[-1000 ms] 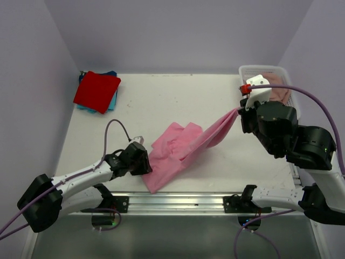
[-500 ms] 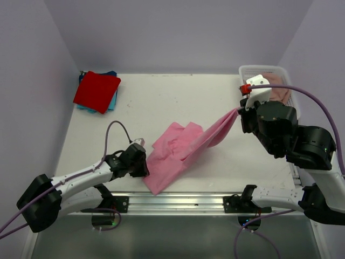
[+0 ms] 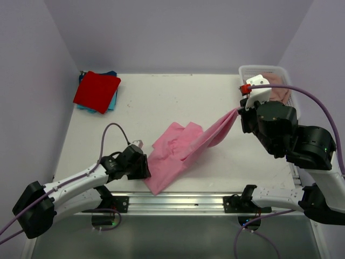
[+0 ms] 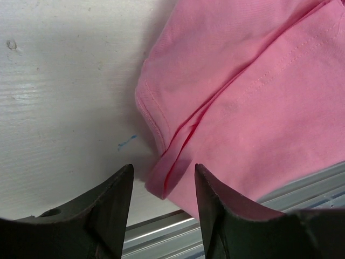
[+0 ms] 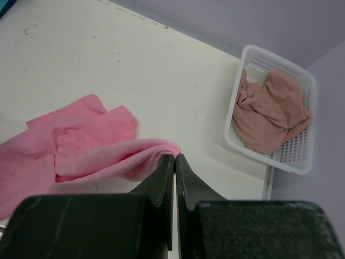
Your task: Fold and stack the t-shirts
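My left gripper is open, and the folded hem corner (image 3: 149, 174) of the pink t-shirt (image 3: 178, 148) already lies between its fingers. It will close its fingers on that fold next.
A pink t-shirt (image 3: 178, 148) lies crumpled near the table's front middle, one end pulled up to the right. My right gripper (image 3: 238, 110) is shut on that raised end (image 5: 161, 148) and holds it above the table. My left gripper (image 3: 144, 170) is open and low at the shirt's near-left hem; in the left wrist view the folded hem corner (image 4: 167, 178) lies between my two fingers (image 4: 164, 172), ungripped. A folded red shirt (image 3: 97, 90) rests on a blue one at the back left.
A white basket (image 3: 284, 73) at the back right holds a tan garment (image 5: 269, 110). A metal rail (image 3: 183, 202) runs along the table's front edge, just below the pink shirt. Walls close in both sides.
My left gripper has slid slightly toward the front edge along the pink shirt's hem. The right gripper and the raised shirt end have not moved.
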You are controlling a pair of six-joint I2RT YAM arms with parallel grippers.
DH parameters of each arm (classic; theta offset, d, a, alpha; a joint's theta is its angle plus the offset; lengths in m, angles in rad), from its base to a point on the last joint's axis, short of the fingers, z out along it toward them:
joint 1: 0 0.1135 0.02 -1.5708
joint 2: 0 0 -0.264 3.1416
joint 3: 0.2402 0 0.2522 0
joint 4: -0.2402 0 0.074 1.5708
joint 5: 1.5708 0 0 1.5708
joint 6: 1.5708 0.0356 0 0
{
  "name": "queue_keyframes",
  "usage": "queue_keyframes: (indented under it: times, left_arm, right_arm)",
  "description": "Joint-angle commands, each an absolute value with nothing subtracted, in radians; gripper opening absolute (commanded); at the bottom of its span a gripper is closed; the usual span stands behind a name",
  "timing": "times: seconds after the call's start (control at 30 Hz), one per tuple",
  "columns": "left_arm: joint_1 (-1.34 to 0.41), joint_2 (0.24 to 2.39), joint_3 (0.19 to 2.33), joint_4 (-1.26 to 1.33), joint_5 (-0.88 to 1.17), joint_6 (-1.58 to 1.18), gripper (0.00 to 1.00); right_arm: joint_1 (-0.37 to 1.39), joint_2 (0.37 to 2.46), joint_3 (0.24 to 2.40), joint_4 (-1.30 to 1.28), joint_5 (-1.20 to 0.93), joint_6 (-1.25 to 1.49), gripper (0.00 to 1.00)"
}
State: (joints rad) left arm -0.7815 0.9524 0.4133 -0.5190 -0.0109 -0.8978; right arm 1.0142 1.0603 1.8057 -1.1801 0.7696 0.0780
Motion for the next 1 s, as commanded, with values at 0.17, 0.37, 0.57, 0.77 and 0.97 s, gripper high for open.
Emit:
queue_keyframes:
  times: [0.17, 0.37, 0.57, 0.77, 0.97]
  left_arm:
    - [-0.788, 1.009, 0.39, -0.443, 0.083, -0.874, 0.41]
    - [-0.799, 0.976, 0.408, -0.485, 0.058, -0.876, 0.0]
    - [-0.808, 0.936, 0.492, -0.541, 0.048, -0.865, 0.0]
    - [-0.816, 0.881, 0.874, -0.826, -0.207, -0.779, 0.0]
    - [-0.815, 0.942, 1.264, -0.908, -0.455, -0.608, 0.0]
  right_arm:
    - [1.014, 1.06, 1.809, -1.143, 0.79, 0.071, 0.0]
    - [1.014, 1.062, 1.802, -1.14, 0.795, 0.074, 0.0]
    - [1.014, 1.063, 1.798, -1.14, 0.805, 0.083, 0.0]
    - [1.014, 1.057, 1.729, -1.141, 0.87, 0.132, 0.0]
    - [1.014, 1.074, 1.655, -1.112, 0.984, 0.195, 0.0]
